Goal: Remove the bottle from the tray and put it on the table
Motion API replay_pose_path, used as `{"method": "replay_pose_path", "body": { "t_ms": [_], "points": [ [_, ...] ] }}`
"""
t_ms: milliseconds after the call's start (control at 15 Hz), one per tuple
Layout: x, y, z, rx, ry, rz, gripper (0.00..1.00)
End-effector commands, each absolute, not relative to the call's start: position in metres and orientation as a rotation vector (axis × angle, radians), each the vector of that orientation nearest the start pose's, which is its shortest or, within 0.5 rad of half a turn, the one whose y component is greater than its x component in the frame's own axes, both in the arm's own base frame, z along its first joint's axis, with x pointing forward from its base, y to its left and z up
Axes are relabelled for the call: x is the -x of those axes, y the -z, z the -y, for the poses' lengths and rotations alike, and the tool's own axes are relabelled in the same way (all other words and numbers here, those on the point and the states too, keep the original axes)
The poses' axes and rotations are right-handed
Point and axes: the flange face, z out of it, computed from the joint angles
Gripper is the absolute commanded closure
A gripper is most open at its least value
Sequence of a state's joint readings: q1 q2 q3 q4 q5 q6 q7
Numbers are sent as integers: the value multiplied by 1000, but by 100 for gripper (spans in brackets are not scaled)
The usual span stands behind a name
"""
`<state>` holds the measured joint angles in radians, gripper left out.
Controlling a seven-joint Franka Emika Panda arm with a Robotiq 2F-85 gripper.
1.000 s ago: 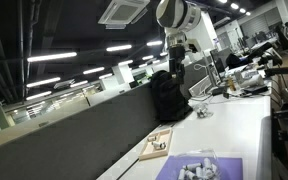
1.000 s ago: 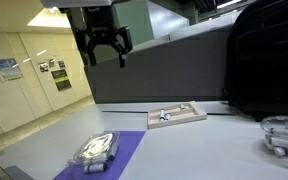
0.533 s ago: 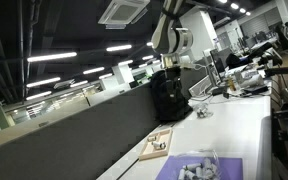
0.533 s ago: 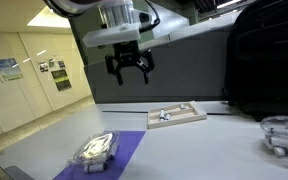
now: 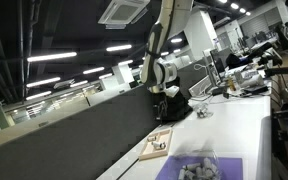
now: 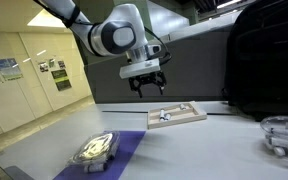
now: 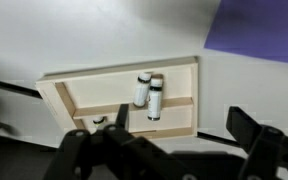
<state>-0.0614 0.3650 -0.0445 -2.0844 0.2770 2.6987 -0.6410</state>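
Observation:
My gripper goes down into the tray next, fingers open around the bottle end that reaches past the tray's divider [image 5: 155, 146] [image 7: 154, 114], since that end lies clear of the other bottle.
The tan tray [image 7: 94, 92] lies on the white table [image 7: 84, 30] directly under the wrist camera. Three small white bottles lie in it, two side by side and the third on the other side of a wooden divider. My gripper [image 7: 169, 150] is open and empty, with its dark fingers at the bottom of the wrist view. In both exterior views the gripper [image 6: 148, 83] [image 5: 162, 88] hangs above the tray [image 6: 184, 117] [image 5: 157, 144], not touching it.
A purple mat [image 6: 119, 152] [image 5: 224, 165] with whitish pieces lies in front of the tray. A black backpack [image 6: 269, 60] stands against the dark partition wall [image 6: 194, 65]. A clear container [image 6: 284, 135] sits on the table [image 6: 204, 145].
The arm has come down and across from high up towards the tray. The gripper now hangs well above it, still open.

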Motion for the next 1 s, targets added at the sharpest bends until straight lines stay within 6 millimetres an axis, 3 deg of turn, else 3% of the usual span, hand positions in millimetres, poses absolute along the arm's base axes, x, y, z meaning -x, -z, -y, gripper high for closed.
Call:
{"method": "replay_pose_path", "body": {
  "t_ms": [0, 333, 933],
  "points": [
    [-654, -256, 79, 3037, 543, 450, 0],
    [-689, -218, 82, 3037, 539, 418, 0],
    [-716, -168, 59, 3031, 498, 408, 0]
  ]
}}
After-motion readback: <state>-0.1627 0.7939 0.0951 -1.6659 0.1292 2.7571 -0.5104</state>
